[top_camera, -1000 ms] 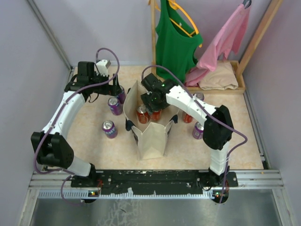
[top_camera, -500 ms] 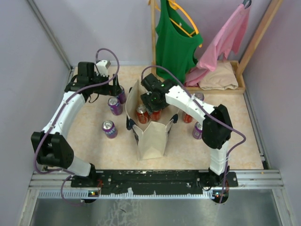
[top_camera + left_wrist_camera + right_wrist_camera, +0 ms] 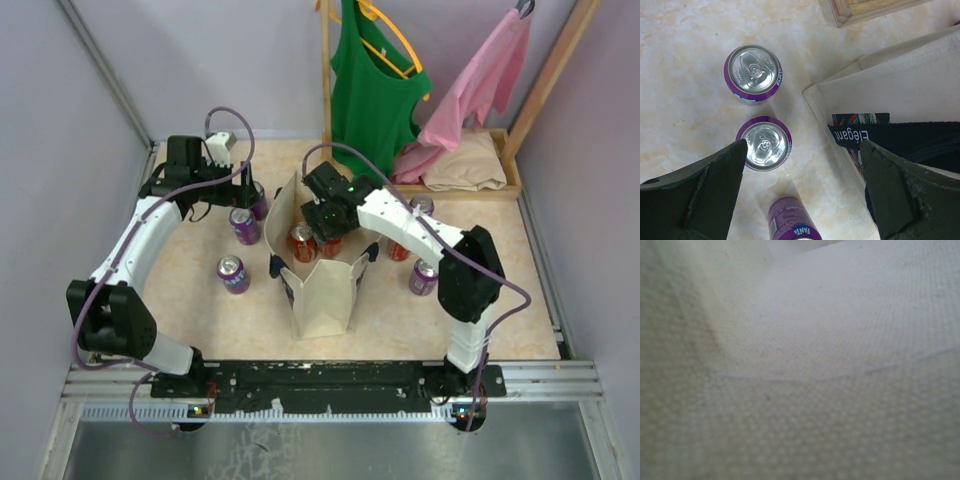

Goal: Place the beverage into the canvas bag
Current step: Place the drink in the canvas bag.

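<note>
The second orange-red can already hangs inside the bag's opening, so the right gripper needs to lower it deeper into the bag next, beside the first can, and let it go.
The cream canvas bag (image 3: 322, 290) stands upright mid-table with navy handles, its mouth open. Two orange-red beverage cans (image 3: 302, 243) (image 3: 331, 245) show inside the mouth. My right gripper (image 3: 327, 222) reaches down into the bag just over the second can, its jaws hidden. The right wrist view shows only blurred canvas weave (image 3: 800, 390) and no fingers. My left gripper (image 3: 804, 147) (image 3: 245, 188) hangs open left of the bag (image 3: 900, 80), above purple Fanta cans (image 3: 765, 143) (image 3: 754, 75) (image 3: 792, 220), with nothing between its fingers.
Purple cans (image 3: 245, 225) (image 3: 233, 273) stand left of the bag. An orange-red can (image 3: 400, 247) and two purple ones stand to its right. A wooden rack at the back holds a green top (image 3: 375, 90), a pink garment (image 3: 475, 85) and a folded beige cloth (image 3: 465, 165).
The right arm has shifted slightly to the right, its gripper still in the bag mouth. The left arm has barely moved.
</note>
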